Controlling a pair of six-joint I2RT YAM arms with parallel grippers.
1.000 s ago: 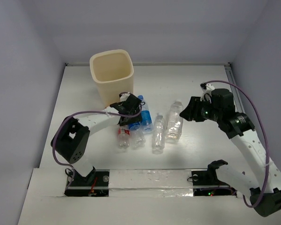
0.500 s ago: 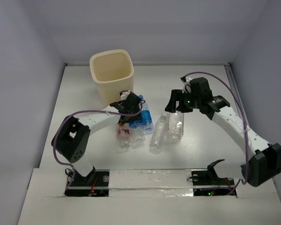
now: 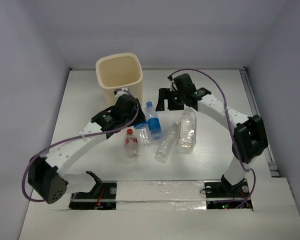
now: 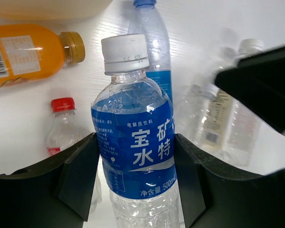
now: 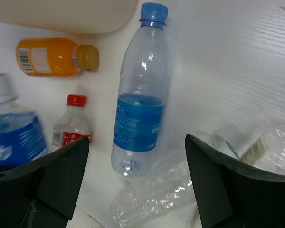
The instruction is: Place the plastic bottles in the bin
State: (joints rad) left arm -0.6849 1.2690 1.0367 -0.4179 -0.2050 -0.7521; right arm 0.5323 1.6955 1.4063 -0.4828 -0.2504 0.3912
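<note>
My right gripper is open and above the blue-capped bottle, which lies below it to the left in the top view. My right gripper will next lower its open fingers that way, astride the blue-capped bottle's middle [image 3: 151, 116] [image 5: 141, 90].
My left gripper [image 4: 135, 173] is shut on a clear plastic bottle [image 4: 133, 142] with a blue label and white cap, fingers pressed on both sides of the label. In the top view that gripper [image 3: 129, 111] hangs just in front of the cream bin [image 3: 119, 75]. My right gripper [image 5: 135, 156] is open, empty, above a blue-capped bottle [image 5: 142, 95] and a crushed clear one [image 5: 166, 190]. It sits right of the bin [image 3: 166, 102]. A red-capped bottle [image 5: 73, 123] and an orange bottle [image 5: 52, 57] lie near the bin's base. A larger bottle [image 3: 187, 130] lies further right.
The bottles lie close together in the table's middle, between the two arms. The bin's wall [image 5: 61, 12] stands just behind the orange bottle. The held bottle [image 5: 12, 133] shows at the left edge of the right wrist view. White walls close in the table.
My left arm has lifted the blue-labelled bottle almost straight up. My right arm swung left over the bottles and its jaws widened. The crushed bottle has tilted.
</note>
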